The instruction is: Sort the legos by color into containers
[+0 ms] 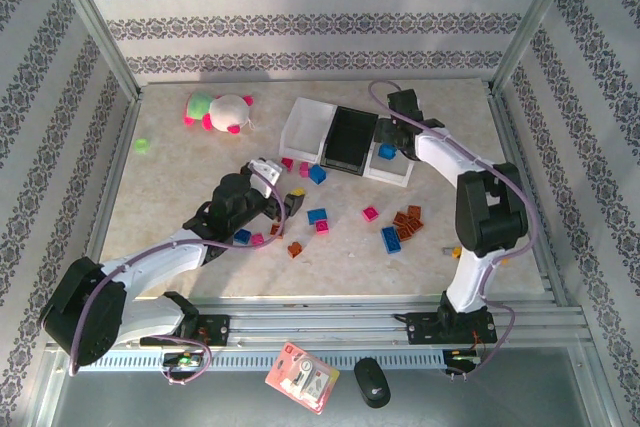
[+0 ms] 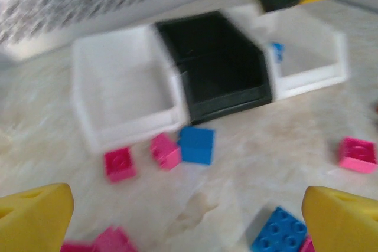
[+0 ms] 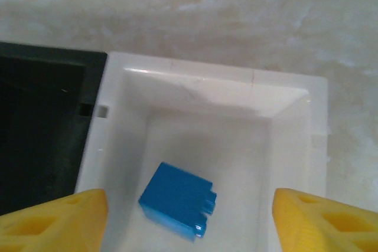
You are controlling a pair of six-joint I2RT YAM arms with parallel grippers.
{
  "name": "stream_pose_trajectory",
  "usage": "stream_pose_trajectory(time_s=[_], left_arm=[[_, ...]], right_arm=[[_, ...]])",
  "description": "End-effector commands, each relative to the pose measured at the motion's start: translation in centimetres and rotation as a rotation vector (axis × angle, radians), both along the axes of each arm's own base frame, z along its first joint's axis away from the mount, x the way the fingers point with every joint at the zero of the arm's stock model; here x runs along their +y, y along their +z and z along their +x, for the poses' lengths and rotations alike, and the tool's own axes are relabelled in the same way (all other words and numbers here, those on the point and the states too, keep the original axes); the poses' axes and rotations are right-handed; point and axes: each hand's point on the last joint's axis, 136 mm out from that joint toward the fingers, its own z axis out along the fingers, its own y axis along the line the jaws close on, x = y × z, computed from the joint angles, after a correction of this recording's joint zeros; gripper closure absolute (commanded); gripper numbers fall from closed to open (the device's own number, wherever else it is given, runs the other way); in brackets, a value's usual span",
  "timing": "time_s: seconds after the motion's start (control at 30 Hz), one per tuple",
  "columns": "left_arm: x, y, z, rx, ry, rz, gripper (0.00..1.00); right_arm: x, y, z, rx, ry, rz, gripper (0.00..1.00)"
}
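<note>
My left gripper is above the nearer pink legos, short of the trays, and needs to tip downward and go down onto one of them before it closes.
Three trays stand in a row at the back: a white one [image 1: 308, 127], a black one [image 1: 351, 140] and a white one [image 1: 400, 173]. My right gripper [image 3: 189, 222] hovers open over the right white tray [image 3: 283, 104], where a blue lego [image 3: 177, 200] lies loose between the yellow fingertips [image 3: 53, 219]. My left gripper [image 2: 189, 222] is open and empty, high over the table in front of the trays. Ahead of it lie two pink legos [image 2: 120, 163] and a blue one [image 2: 196, 144]. More pink, blue [image 1: 390, 239] and orange-brown legos [image 1: 408, 220] are scattered mid-table.
A pink-white plush toy [image 1: 220, 110] lies at the back left, with a small light-green piece [image 1: 142, 146] near the left wall. Metal frame posts and patterned walls close in the table. A packet [image 1: 302, 377] and a black mouse [image 1: 372, 382] sit below the front rail.
</note>
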Motion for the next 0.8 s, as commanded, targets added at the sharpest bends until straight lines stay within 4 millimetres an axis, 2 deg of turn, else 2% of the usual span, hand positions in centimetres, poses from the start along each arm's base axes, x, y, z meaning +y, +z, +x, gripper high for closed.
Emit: stream_pose_trajectory(time_s=[0.0, 0.1, 0.2, 0.33, 0.47, 0.63, 0.77], left_arm=[[4.5, -0.2, 0.6, 0.098, 0.306, -0.001, 0.01], [6.5, -0.8, 0.0, 0.192, 0.437, -0.004, 0.01], [6.8, -1.7, -0.7, 0.282, 0.445, 0.039, 0.01], [8.2, -3.2, -1.0, 0.406, 0.536, 0.068, 0.01], [8.0, -5.2, -0.3, 0.528, 0.545, 0.060, 0.00], [7.8, -7.8, 1.2, 0.683, 0.610, 0.075, 0.07], [7.6, -9.9, 2.0, 0.785, 0.673, 0.099, 0.21]], right_arm=[[1.7, 4.8, -1.6, -0.121, 0.089, -0.005, 0.18], [4.1, 6.5, -4.2, -0.183, 0.188, 0.018, 0.13], [6.7, 7.6, -7.0, -0.237, 0.316, 0.034, 0.07], [10.0, 8.1, -11.1, -0.274, 0.463, 0.066, 0.04], [12.6, 8.3, -14.1, -0.293, 0.569, 0.105, 0.04], [13.8, 7.8, -15.3, -0.289, 0.603, 0.126, 0.03], [14.1, 7.4, -15.1, -0.284, 0.600, 0.126, 0.02]])
